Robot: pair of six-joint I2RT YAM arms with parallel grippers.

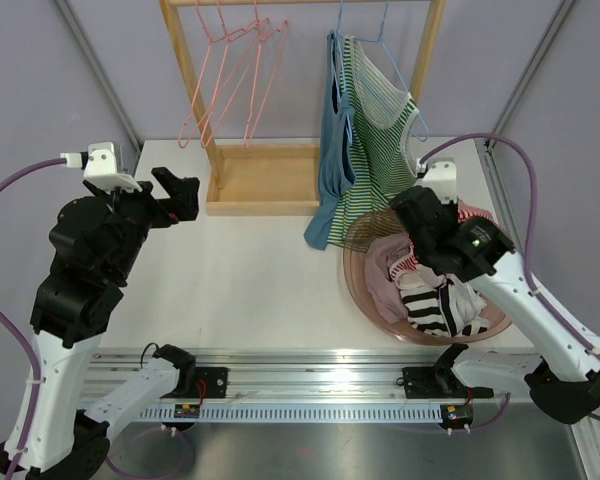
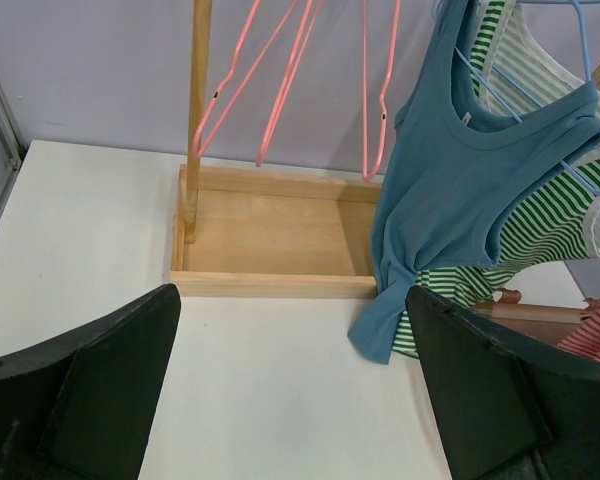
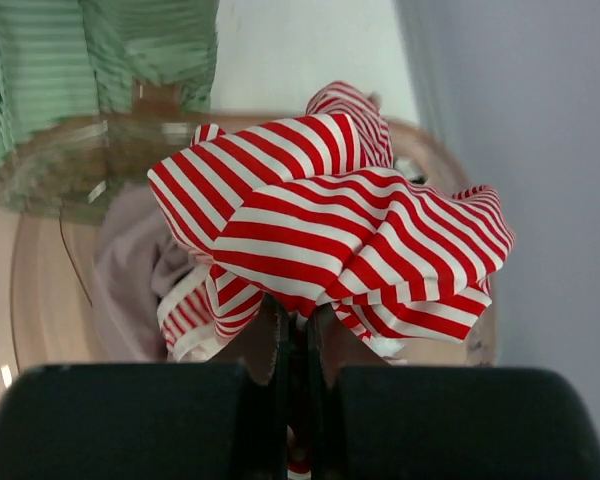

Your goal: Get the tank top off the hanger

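My right gripper moves down and back from the basket's far rim next, over the pale pink garment (image 1: 385, 277) (image 3: 142, 272), since the red-and-white striped top hangs by that rim.
A blue tank top (image 1: 332, 150) and a green-striped tank top (image 1: 380, 140) hang on light blue hangers (image 1: 365, 30) at the right of the wooden rack; both also show in the left wrist view, the blue one (image 2: 460, 200) in front of the green-striped one (image 2: 540, 235). My right gripper (image 3: 298, 325) is shut on a red-and-white striped top (image 3: 320, 240), held bunched over the pink basket (image 3: 40, 150). In the top view this gripper (image 1: 420, 215) is at the basket's far rim. My left gripper (image 1: 180, 195) is open and empty above the table's left side (image 2: 290, 400).
Several empty pink hangers (image 1: 230, 70) hang at the rack's left. The rack's wooden base tray (image 1: 265, 180) sits at the table's back. The basket (image 1: 365, 290) holds a pale pink garment (image 3: 130, 270) and a black-and-white striped one (image 1: 430, 305).
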